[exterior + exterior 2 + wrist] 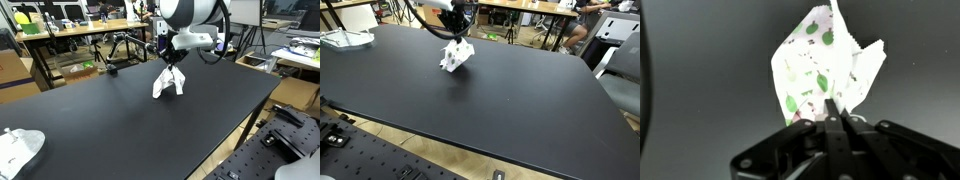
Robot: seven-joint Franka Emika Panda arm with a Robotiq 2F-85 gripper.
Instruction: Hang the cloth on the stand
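Observation:
I should lift the white cloth up with my gripper next, then move it over the black tripod-like frame point(125, 45) at the far edge of the table and release it, because the cloth hangs low above the table.
A white cloth with green leaf print point(168, 84) hangs from my gripper point(172, 62) above the black table point(120, 120). In the other exterior view the cloth point(456, 55) dangles just over the table under the gripper point(456, 36). In the wrist view the cloth point(820, 65) fills the middle, pinched at its edge between my closed fingers point(833, 115). No stand can be made out with certainty; a black tripod-like frame point(125, 45) stands at the table's far edge.
A white object point(18, 148) lies at one table corner, also seen in the other exterior view point(345, 38). Desks, chairs and boxes stand behind the table. A perforated metal base point(360, 150) runs along the near edge.

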